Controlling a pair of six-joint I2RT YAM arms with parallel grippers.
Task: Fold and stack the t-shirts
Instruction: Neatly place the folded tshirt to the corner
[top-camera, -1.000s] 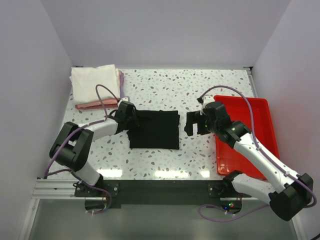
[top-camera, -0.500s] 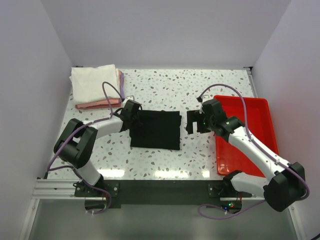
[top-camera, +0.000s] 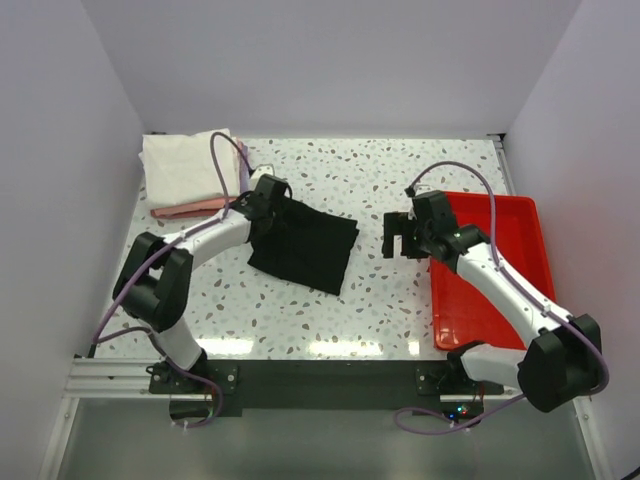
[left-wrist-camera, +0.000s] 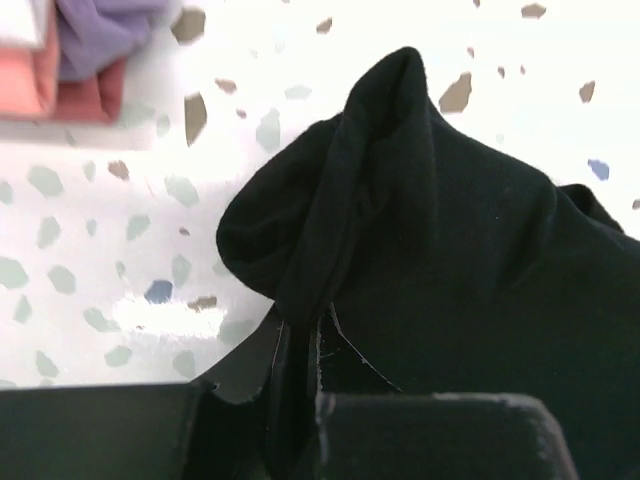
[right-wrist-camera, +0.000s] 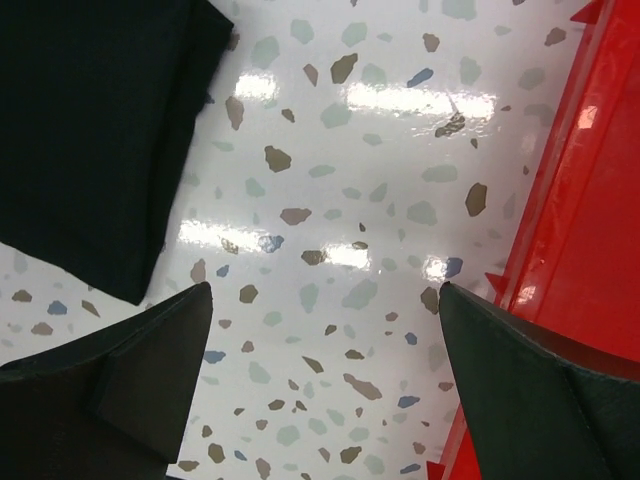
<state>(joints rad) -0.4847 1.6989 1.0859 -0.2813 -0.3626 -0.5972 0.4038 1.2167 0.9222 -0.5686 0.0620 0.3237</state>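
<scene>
I should next lift my left gripper and carry the black t-shirt (top-camera: 305, 248) onto the white t-shirt (top-camera: 184, 170) to release it there, because the stack is to the gripper's left in the top view.
The black t-shirt (top-camera: 305, 248), folded into a rectangle, lies askew on the speckled table. My left gripper (top-camera: 271, 198) is shut on its far left corner, and in the left wrist view a bunched ridge of the black t-shirt (left-wrist-camera: 400, 200) runs into the closed left gripper (left-wrist-camera: 300, 345). A stack of folded t-shirts (top-camera: 186, 166) sits at the back left, white on top, pink (left-wrist-camera: 30, 85) and lavender (left-wrist-camera: 100, 35) beneath. My right gripper (top-camera: 394, 236) hovers open right of the shirt, and nothing lies between the jaws of the right gripper (right-wrist-camera: 325, 290). The black t-shirt's edge (right-wrist-camera: 90, 130) shows at the left.
A red plastic tray (top-camera: 520, 225) lies at the right edge of the table, under my right forearm; its rim (right-wrist-camera: 590, 200) is close beside the right finger. White walls close in the table on the left, back and right.
My left gripper closed on the black shirt's corner and pulled it toward the back left, turning the shirt askew. My right gripper drew back a little to the right.
</scene>
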